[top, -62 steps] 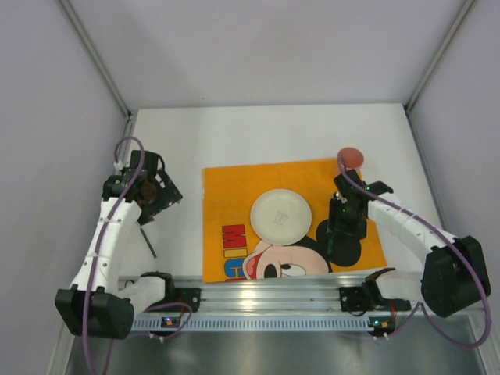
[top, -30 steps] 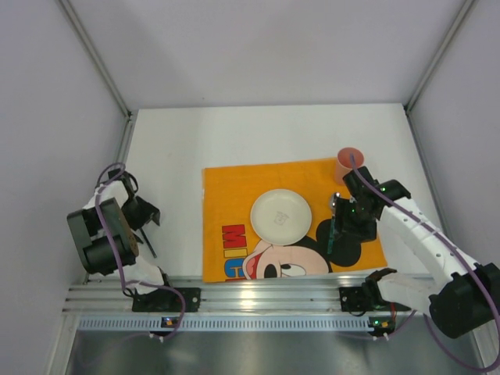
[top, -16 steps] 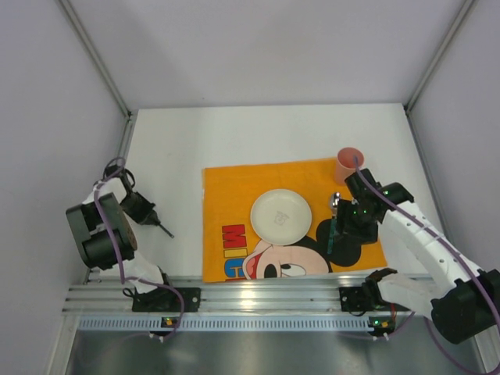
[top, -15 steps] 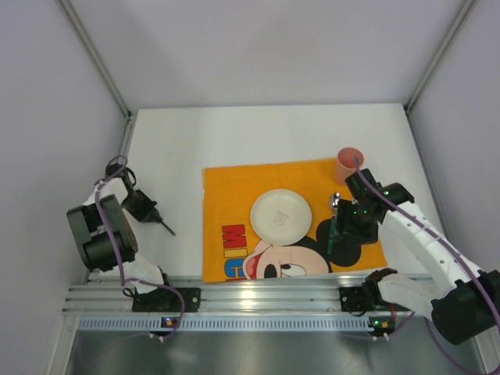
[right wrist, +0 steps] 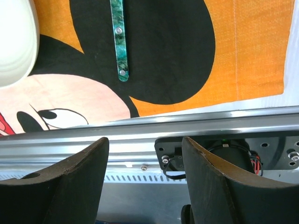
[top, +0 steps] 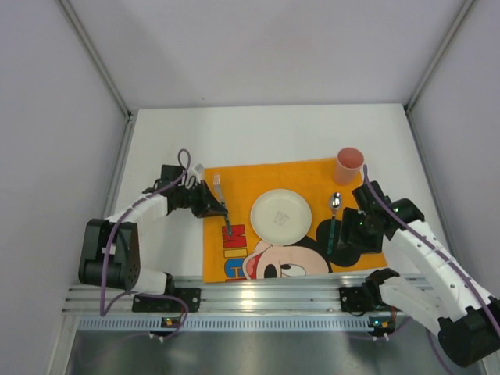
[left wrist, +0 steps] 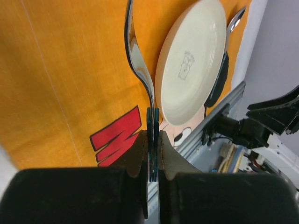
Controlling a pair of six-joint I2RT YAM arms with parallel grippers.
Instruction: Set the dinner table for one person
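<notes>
The spot at the red lettering (top: 235, 236) below is free beside the plate (top: 280, 215), so my left gripper should pull the green handle slightly back, lower it there and let go of it.
On the white dinner table (top: 258, 133) lies an orange Mickey Mouse cloth (top: 258, 178) with a cream plate (top: 280, 215) in its middle. My left gripper (top: 212, 206) reaches over the cloth's left part, shut on the green handle of a fork (top: 224, 211). In the left wrist view the left gripper (left wrist: 153, 140) pinches that handle and the fork (left wrist: 138, 60) points beside the plate (left wrist: 191, 60). A green-handled spoon (top: 333, 215) lies right of the plate. My right gripper (top: 355, 228) hovers open by the spoon handle (right wrist: 117, 32), holding nothing.
A salmon cup (top: 349, 164) stands at the cloth's far right corner. The metal rail (top: 266, 293) runs along the near edge, just below the right gripper (right wrist: 145, 186). Grey walls close in the table on three sides.
My left gripper closed on the fork at the table's left edge and carried it right, over the cloth's left part. The right gripper drew back a little from the spoon.
</notes>
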